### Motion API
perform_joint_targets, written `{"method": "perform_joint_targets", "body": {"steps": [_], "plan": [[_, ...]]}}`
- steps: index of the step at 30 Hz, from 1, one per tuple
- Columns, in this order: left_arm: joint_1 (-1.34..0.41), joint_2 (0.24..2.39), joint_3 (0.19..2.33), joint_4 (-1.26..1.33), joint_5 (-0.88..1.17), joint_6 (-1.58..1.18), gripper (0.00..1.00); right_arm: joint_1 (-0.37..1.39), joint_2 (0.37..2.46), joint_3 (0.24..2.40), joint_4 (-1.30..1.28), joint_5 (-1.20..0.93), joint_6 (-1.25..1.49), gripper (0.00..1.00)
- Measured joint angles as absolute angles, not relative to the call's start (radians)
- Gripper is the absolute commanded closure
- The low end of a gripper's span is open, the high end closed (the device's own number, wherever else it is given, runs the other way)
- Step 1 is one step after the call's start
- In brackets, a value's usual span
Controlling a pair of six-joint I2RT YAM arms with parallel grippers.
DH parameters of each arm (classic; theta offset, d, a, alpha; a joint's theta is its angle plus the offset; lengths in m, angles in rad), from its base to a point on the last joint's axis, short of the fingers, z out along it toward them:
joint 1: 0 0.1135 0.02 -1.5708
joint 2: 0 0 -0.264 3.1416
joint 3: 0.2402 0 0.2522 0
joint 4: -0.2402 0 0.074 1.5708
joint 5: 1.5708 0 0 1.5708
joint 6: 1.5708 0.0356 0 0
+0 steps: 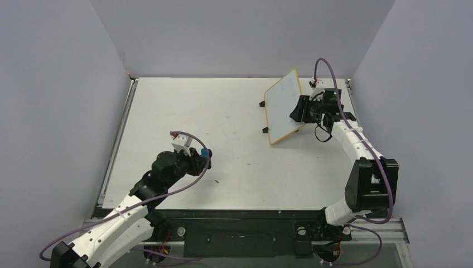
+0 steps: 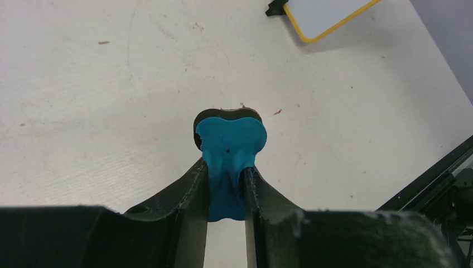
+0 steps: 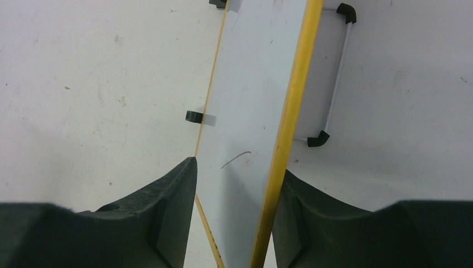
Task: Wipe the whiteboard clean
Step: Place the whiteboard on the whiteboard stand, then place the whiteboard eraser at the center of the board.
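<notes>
Next, my left gripper will lower the eraser onto the clear tabletop [image 1: 207, 172] beside the small dark mark below it, tipping the gripper's fingers downward, and release the eraser.
The whiteboard [image 1: 283, 106] stands tilted at the back right of the table on black feet. Its face looks white, with one faint grey stroke in the right wrist view [image 3: 256, 84] and no red lines that I can see. A corner of it shows in the left wrist view [image 2: 326, 14]. My right gripper [image 1: 299, 111] straddles the board's yellow-framed top edge [image 3: 239, 166]. One finger is in front of the face and one behind, with a wide gap between them. My left gripper [image 1: 204, 155] is shut on the blue-and-black eraser [image 2: 230, 137], well left of the board [image 2: 227, 167].
The board's wire stand [image 3: 334, 78] with black end caps rests on the table behind it. Grey walls close in the table [image 1: 223, 111] on three sides. A metal rail [image 1: 117, 139] runs along its left edge.
</notes>
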State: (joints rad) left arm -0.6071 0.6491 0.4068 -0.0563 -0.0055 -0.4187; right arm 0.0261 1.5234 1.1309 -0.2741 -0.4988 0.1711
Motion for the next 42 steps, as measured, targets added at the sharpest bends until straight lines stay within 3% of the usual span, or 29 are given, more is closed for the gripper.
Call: {"method": "perform_joint_targets", "body": {"steps": [11,25,36,42], "plan": [[-0.607,0.786,0.407,-0.057,0.049,-0.443,1.00,0.015,1.516,1.131,-0.292,-0.506,0.156,0.44],[-0.607,0.782,0.407,-0.056,0.057,-0.442,1.00,0.003,1.511,1.131,-0.292,-0.513,0.148,0.22],[-0.607,0.796,0.411,-0.065,0.051,-0.445,1.00,-0.060,1.377,1.125,-0.324,-0.551,0.111,0.18],[-0.607,0.985,0.524,-0.175,0.001,-0.469,1.00,-0.110,1.239,1.124,-0.344,-0.601,0.077,0.17]]}}
